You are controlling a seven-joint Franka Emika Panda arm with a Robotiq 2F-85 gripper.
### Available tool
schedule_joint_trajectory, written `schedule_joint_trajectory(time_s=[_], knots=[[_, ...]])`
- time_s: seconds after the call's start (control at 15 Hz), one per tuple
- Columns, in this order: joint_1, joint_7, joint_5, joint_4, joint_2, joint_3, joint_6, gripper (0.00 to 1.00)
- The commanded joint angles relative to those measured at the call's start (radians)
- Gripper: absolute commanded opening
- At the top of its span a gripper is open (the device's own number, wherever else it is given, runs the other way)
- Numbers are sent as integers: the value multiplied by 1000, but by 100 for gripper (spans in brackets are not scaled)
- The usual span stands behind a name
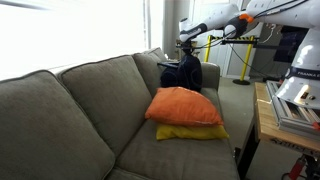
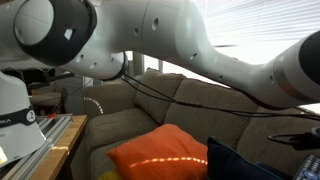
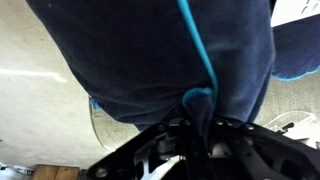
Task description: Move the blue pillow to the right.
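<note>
My gripper shifts slightly toward the sofa's backrest next and releases the blue pillow's corner. The blue pillow [image 1: 183, 73] [image 3: 150, 55] already hangs past the orange one at the sofa's far end.
The blue pillow [image 1: 183, 73] is dark navy with teal piping. It hangs from my gripper [image 1: 186, 47] above the far end of the sofa, near the armrest. In the wrist view the pillow [image 3: 150, 55] fills most of the frame, and its teal-edged corner is pinched between my fingers [image 3: 198, 115]. In an exterior view only a navy corner of the pillow [image 2: 240, 163] shows at the lower right, beside the orange pillow. The gripper is shut on the pillow's corner.
An orange pillow [image 1: 184, 106] lies on a flatter yellow pillow [image 1: 190, 132] on the grey sofa [image 1: 70, 110]. A wooden table [image 1: 275, 120] with equipment stands beside the sofa. Yellow stands [image 1: 243, 60] are behind it. My arm [image 2: 180, 40] crosses the top of an exterior view.
</note>
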Motion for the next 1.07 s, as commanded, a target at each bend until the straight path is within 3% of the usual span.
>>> schedule_joint_trajectory(time_s=[0.0, 0.4, 0.47, 0.6, 1.0], knots=[[-7, 8, 28, 34, 14, 59, 53, 3], [-15, -105, 135, 11, -2, 211, 69, 3], [-14, -116, 137, 10, -1, 214, 67, 35], [-14, -119, 136, 10, 0, 213, 68, 42], [-6, -117, 123, 13, 5, 203, 92, 83]])
